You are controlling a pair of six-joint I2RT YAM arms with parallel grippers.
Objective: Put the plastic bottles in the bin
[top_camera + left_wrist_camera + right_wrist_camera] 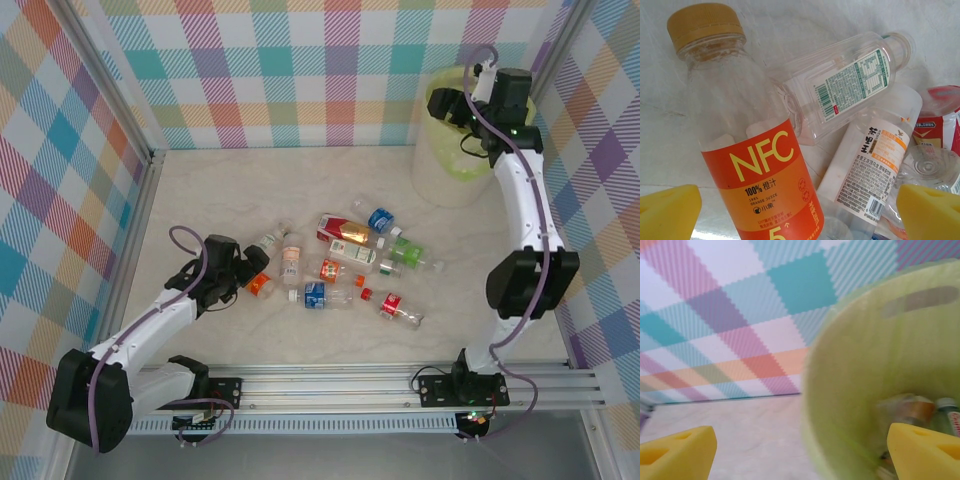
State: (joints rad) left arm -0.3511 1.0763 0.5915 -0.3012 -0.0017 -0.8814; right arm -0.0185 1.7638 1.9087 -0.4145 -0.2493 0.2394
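Observation:
My left gripper moves down around the orange label of the NFC bottle [769,187] below it next, since the open fingers already stand on either side of the bottle.
Several plastic bottles [350,258] lie scattered in the middle of the table. Nearest on the left is an orange-labelled NFC juice bottle [760,175] with a tan cap [704,22]. It lies beyond the yellow pads [667,210] of my open left gripper [800,215], and the pads stand clear of it. Beside it are a clear bottle [845,90] and a white-labelled one [875,160]. My right gripper [800,455] hangs open and empty over the rim of the bin [865,370], where two dropped bottles [912,412] rest inside. From above, the bin [445,175] stands at the back right.
Plaid walls close the table in at the back and on both sides. A metal rail [380,385] runs along the near edge with both arm bases on it. Bare tabletop [250,190] stretches between the pile and the back wall.

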